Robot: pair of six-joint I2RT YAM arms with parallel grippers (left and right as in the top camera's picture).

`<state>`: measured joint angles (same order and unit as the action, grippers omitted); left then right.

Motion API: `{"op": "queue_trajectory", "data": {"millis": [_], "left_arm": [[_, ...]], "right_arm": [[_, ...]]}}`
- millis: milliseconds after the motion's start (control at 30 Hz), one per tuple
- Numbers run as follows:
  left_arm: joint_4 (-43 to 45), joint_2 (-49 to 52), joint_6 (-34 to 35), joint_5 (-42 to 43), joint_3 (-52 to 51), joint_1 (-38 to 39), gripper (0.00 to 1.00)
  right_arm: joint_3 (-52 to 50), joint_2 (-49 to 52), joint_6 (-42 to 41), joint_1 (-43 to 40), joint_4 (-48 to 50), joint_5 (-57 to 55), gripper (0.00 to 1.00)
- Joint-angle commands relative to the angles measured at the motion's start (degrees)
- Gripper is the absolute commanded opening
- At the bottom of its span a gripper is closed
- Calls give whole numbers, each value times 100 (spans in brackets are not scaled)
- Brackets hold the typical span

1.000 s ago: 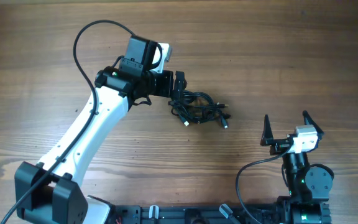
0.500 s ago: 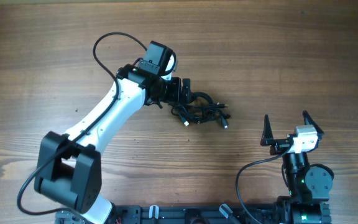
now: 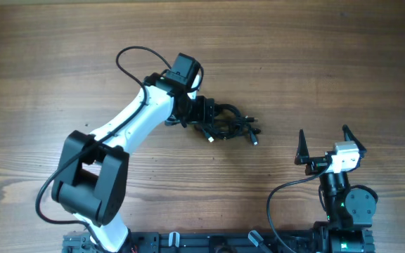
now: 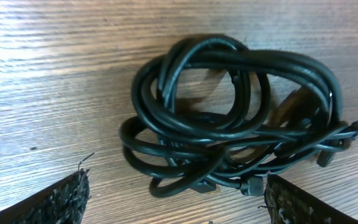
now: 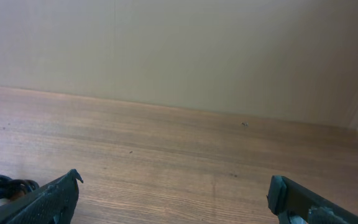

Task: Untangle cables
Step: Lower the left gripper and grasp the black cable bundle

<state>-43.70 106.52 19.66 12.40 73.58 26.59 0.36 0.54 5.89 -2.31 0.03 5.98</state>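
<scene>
My left gripper moves down onto the crossed cords at the knot's near edge (image 3: 208, 129) (image 4: 197, 171) below it next, because its open fingers already stand to either side.
The cables (image 3: 229, 125) lie as one small knot of thin black cords on the wooden table, with two metal-tipped plugs sticking out at its lower side. My left gripper (image 3: 204, 112) is open and sits at the knot's left edge. In the left wrist view the knot (image 4: 229, 115) fills the middle, and the open fingers (image 4: 176, 202) straddle its near edge without closing on it. My right gripper (image 3: 323, 144) is open and empty at the lower right, well apart from the knot. The right wrist view shows its open fingers (image 5: 174, 196) and a bit of cord (image 5: 2, 186) at the far left.
The left arm's own thicker black cable (image 3: 129, 60) arches above its white link. The wooden table (image 3: 343, 63) extends around the knot. A plain wall (image 5: 179, 43) stands beyond the table's far edge.
My left arm has swung right and its gripper has moved onto the left edge of the cable knot. The knot and the right arm have not moved.
</scene>
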Motion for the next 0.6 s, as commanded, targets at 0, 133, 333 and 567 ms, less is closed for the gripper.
{"op": "queue_trajectory", "data": {"millis": [0,133,333,567], "left_arm": [[0,203,33,-52,57,190,97],[142,396,87,-76,57,293,100],[70,422,332,-341,57,293,95],[-68,734,332,-352,57,293,89]], "right_arm": [[-4,7,13,-24,28,85,100],[-4,7,13,-24,28,85,100],[-2,7,13,-24,28,85,100],[-4,7,15,-24,28,85,100]]}}
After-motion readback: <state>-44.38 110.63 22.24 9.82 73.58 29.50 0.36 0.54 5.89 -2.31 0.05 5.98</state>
